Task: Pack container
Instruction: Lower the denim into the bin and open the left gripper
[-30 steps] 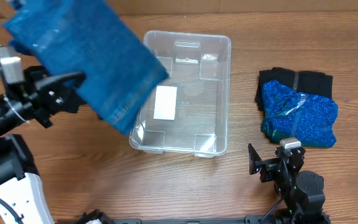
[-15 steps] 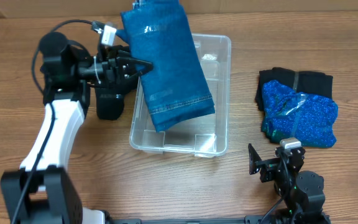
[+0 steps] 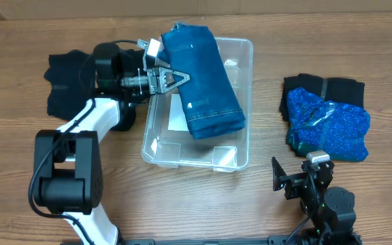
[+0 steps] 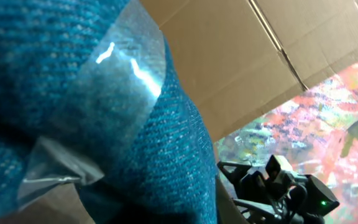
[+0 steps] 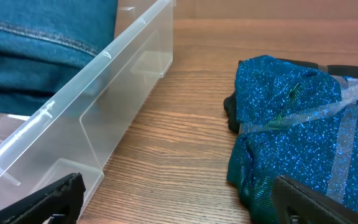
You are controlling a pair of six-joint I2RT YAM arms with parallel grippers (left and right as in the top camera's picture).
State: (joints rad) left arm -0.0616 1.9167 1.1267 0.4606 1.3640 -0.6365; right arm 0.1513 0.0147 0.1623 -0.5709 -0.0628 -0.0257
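Observation:
The open container is under my left gripper, which should next move slightly toward the container's middle (image 3: 200, 102) and then open.
The clear plastic container (image 3: 240, 146) stands mid-table with a white label on its bottom. My left gripper (image 3: 172, 77) is shut on a folded blue denim garment (image 3: 203, 78) and holds it over the container's middle and right part. The denim (image 4: 73, 93) fills the left half of the left wrist view, with clear tape on it. My right gripper (image 3: 298, 178) is open and empty, low at the table's front right, between the container's wall (image 5: 92, 106) and a sparkly blue garment (image 5: 303, 130).
A sparkly blue garment (image 3: 327, 126) bound with clear tape lies on a black garment (image 3: 324, 88) at the right. Another black garment (image 3: 67, 85) lies at the left, behind my left arm. A cardboard wall stands at the back.
My left arm has swung the denim garment from the far left to over the container and lowered it. The black garment at the left has come into view. The right arm has not moved.

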